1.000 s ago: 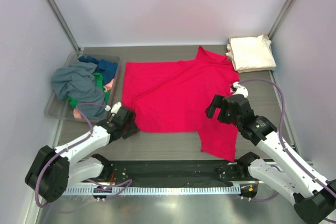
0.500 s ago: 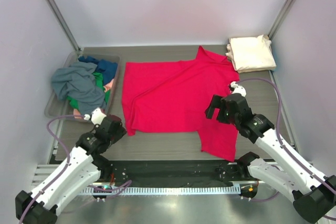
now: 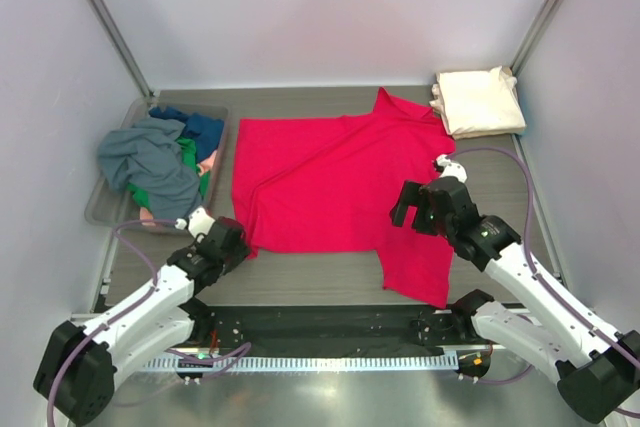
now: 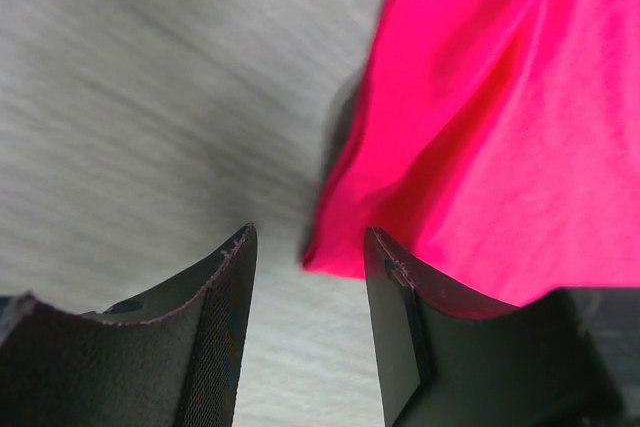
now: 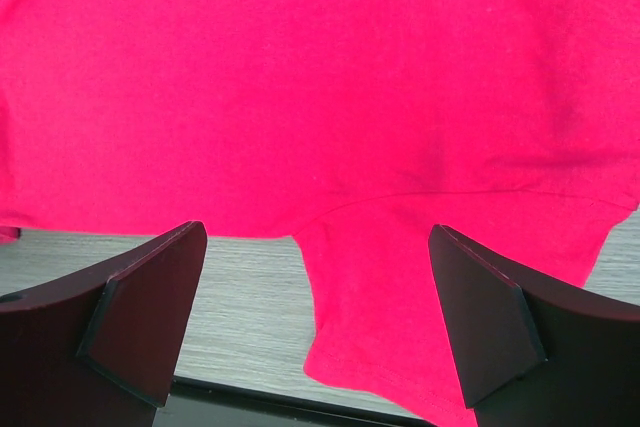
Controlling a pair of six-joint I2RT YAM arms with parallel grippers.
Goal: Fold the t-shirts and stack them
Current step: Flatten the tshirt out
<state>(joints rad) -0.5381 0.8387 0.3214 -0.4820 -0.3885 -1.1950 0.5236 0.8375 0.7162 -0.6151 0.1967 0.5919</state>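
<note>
The robot's right gripper will go down and move back next onto the sleeve's near hem (image 3: 413, 294) (image 5: 366, 381), which is below and back from the gripper, because the sleeve sticks out unfolded.
A bright red t-shirt (image 3: 330, 177) lies spread flat on the table, one sleeve hanging toward the near edge. My left gripper (image 3: 232, 242) sits low at the shirt's near-left corner. In the left wrist view its jaws (image 4: 308, 247) stand apart with bare table between them and the red corner (image 4: 500, 127) just ahead. My right gripper (image 3: 405, 205) hovers wide open over the shirt's right side. In the right wrist view the open right gripper (image 5: 315, 232) has red cloth (image 5: 320, 77) and the sleeve below it. A cream-white folded t-shirt (image 3: 480, 100) rests at the back right.
A clear plastic bin (image 3: 100, 209) at the left holds a heap of grey (image 3: 150, 162), blue (image 3: 200, 127), green (image 3: 188, 152) and pink (image 3: 208, 162) t-shirts. A black strip (image 3: 330, 322) runs along the near edge. White walls close in on three sides.
My left gripper pulled back left from the shirt's near-left corner, then returned close to it. The right arm has hardly moved, and the shirt lies as before.
</note>
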